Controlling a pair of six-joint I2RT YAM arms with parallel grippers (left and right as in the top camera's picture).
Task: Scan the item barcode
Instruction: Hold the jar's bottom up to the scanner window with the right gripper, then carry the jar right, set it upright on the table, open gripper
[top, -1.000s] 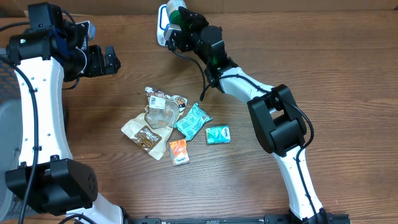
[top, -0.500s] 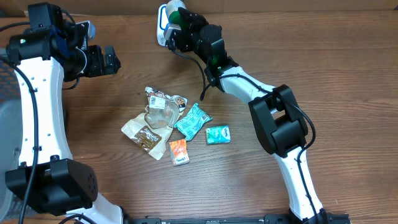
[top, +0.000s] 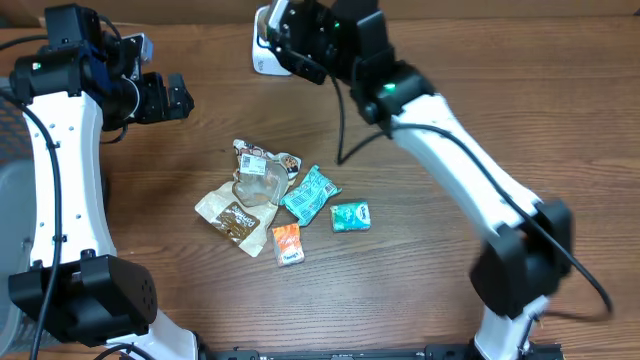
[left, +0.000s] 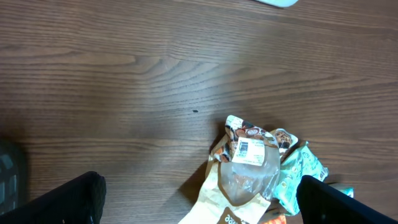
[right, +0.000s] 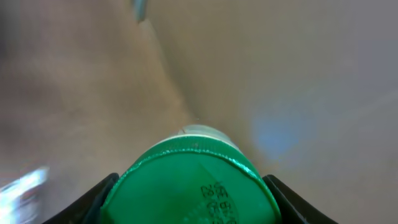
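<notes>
I will swing my right gripper back, lower the jar onto the tabletop and release the jar's lid there, because the tabletop to the right of the packets in the overhead view is free.
My right gripper (right: 189, 202) is shut on a jar with a round green lid (right: 193, 183) that fills the bottom of the right wrist view; printed code marks show on the lid. In the overhead view this gripper (top: 292, 40) hovers at the top centre, right beside the white barcode scanner (top: 262, 48), and hides the jar. My left gripper (top: 166, 97) is open and holds nothing at the upper left. Its dark fingers (left: 65, 199) frame the table above the packet pile.
A pile of snack packets lies mid-table: a brown and clear pouch (top: 243, 200) (left: 249, 165), a teal packet (top: 310, 194), a small teal packet (top: 350, 216) and an orange packet (top: 287, 245). The scanner's edge (left: 277, 2) shows at the top of the left wrist view.
The right arm has swung, its elbow and base links now far to the right, while its gripper stays by the scanner with the jar. The left arm has not moved.
</notes>
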